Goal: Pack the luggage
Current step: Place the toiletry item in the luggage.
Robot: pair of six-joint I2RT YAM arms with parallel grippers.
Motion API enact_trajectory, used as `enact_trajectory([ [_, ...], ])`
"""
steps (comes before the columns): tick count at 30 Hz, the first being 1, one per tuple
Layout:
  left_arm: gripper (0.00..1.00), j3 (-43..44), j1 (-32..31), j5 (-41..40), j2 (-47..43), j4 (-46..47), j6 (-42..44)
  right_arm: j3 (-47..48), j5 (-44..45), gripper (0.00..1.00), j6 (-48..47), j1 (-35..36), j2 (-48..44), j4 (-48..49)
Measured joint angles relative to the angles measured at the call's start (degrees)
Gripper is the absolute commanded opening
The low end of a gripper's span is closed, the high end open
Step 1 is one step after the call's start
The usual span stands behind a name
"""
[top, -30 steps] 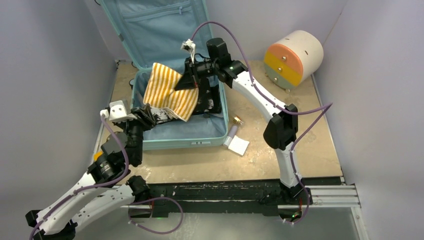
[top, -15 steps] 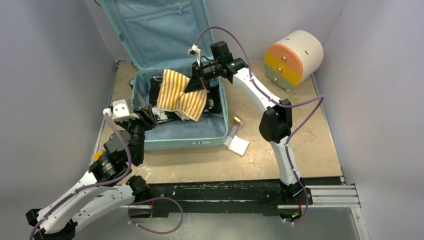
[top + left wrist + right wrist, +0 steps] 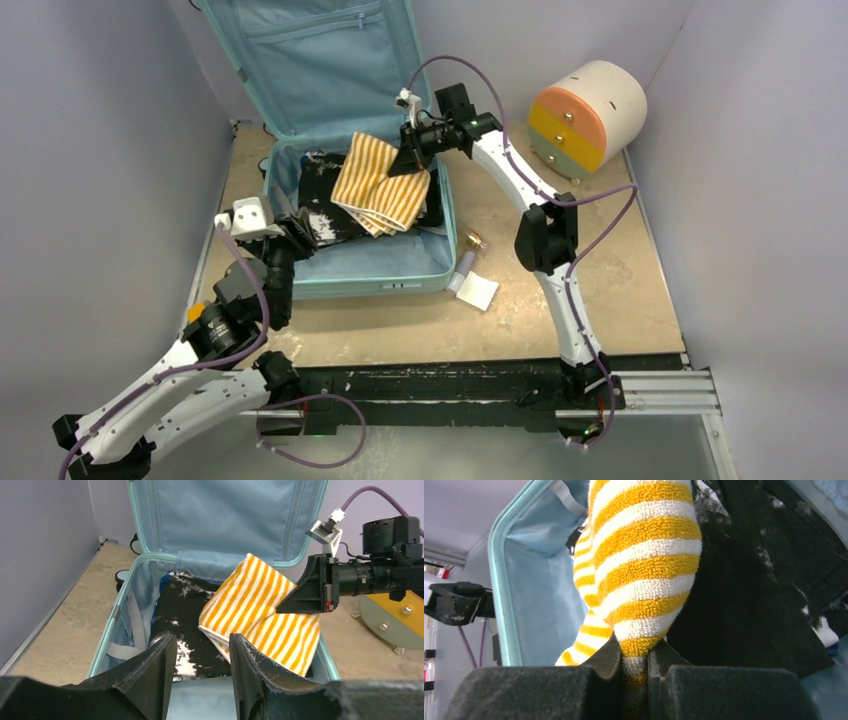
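The towel hangs crooked, so my right gripper needs to lift it, turn it square to the luggage's tray, then lower it and let it go onto the black-and-white garment [image 3: 318, 195] [image 3: 746, 595].
The luggage [image 3: 400, 285] lies open on the table, a pale teal suitcase with its lid [image 3: 320, 60] standing against the back wall. A black-and-white garment [image 3: 318, 195] lies in its tray. My right gripper [image 3: 412, 160] is shut on a yellow-and-white striped towel [image 3: 382, 185], which hangs over the garment at the tray's right side. In the right wrist view the towel [image 3: 644, 565] is pinched between the fingers [image 3: 611, 660]. My left gripper [image 3: 202, 645] stands open and empty over the luggage's near left corner [image 3: 112, 625], facing the towel [image 3: 260, 610].
A round cream drawer unit [image 3: 585, 115] with orange, yellow and green fronts stands at the back right. A white card [image 3: 478, 292], a small tube [image 3: 465, 268] and a brass piece [image 3: 472, 240] lie on the table right of the luggage. Grey walls close both sides.
My right gripper has carried the towel to the right and lower, uncovering more of the black garment. My left gripper has shifted slightly right and stays open.
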Motion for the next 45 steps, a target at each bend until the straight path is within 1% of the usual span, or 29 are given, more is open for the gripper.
enact_trajectory([
  [5, 0.45, 0.00, 0.00, 0.02, 0.61, 0.02, -0.24, 3.67, 2.71, 0.00, -1.01, 1.70, 3.23, -0.44],
  [8, 0.45, 0.00, 0.00, 0.17, 1.22, -0.02, -0.26, 3.65, 4.63, 0.00, -0.96, 2.62, 3.32, 0.04],
  [12, 0.45, 0.02, 0.00, 0.26, 1.49, -0.20, -0.33, -3.56, 8.79, 0.00, 2.80, 3.91, -1.66, 5.64],
  [14, 0.45, 0.00, 0.00, 0.26, 1.38, -0.17, -0.37, -7.28, 11.02, 0.00, 8.09, 4.55, -5.27, 9.31],
  [19, 0.45, 0.00, 0.00, 0.37, 0.87, -0.33, -0.44, -11.72, 15.02, 0.00, 22.32, 5.53, -12.24, 21.75],
  [21, 0.45, 0.00, 0.00, 0.37, 0.50, -0.37, -0.48, -17.70, 16.87, 0.00, 29.20, 5.57, -16.46, 29.29],
  [24, 0.45, 0.00, 0.00, 0.39, -0.13, -0.39, -0.57, -29.75, 20.57, 0.00, 40.37, 5.16, -22.45, 42.29],
  [27, 0.45, 0.02, 0.00, 0.39, -0.50, -0.39, -0.66, -40.06, 25.35, 0.00, 50.99, 4.72, -24.50, 55.39],
  [29, 0.45, 0.00, 0.00, 0.39, -0.55, -0.39, -0.90, -43.21, 29.05, 0.00, 56.28, 4.61, -23.10, 60.06],
  [33, 0.44, 0.02, 0.00, 0.39, -0.63, -0.46, -1.25, -45.59, 36.30, 0.00, 62.12, 4.87, -19.82, 62.99],
  [38, 0.44, 0.00, 0.00, 0.42, -1.51, -0.79, -1.44, -47.76, 44.02, 0.00, 65.61, 6.10, -19.56, 63.17],
  [42, 0.45, 0.00, 0.00, 0.48, -1.77, -0.79, -1.44, -47.78, 46.45, 0.00, 67.17, 6.67, -19.56, 63.23],
  [45, 0.45, 0.02, 0.00, 0.83, -1.75, -0.79, -1.44, -47.47, 46.51, 0.00, 67.84, 6.91, -19.47, 63.45],
])
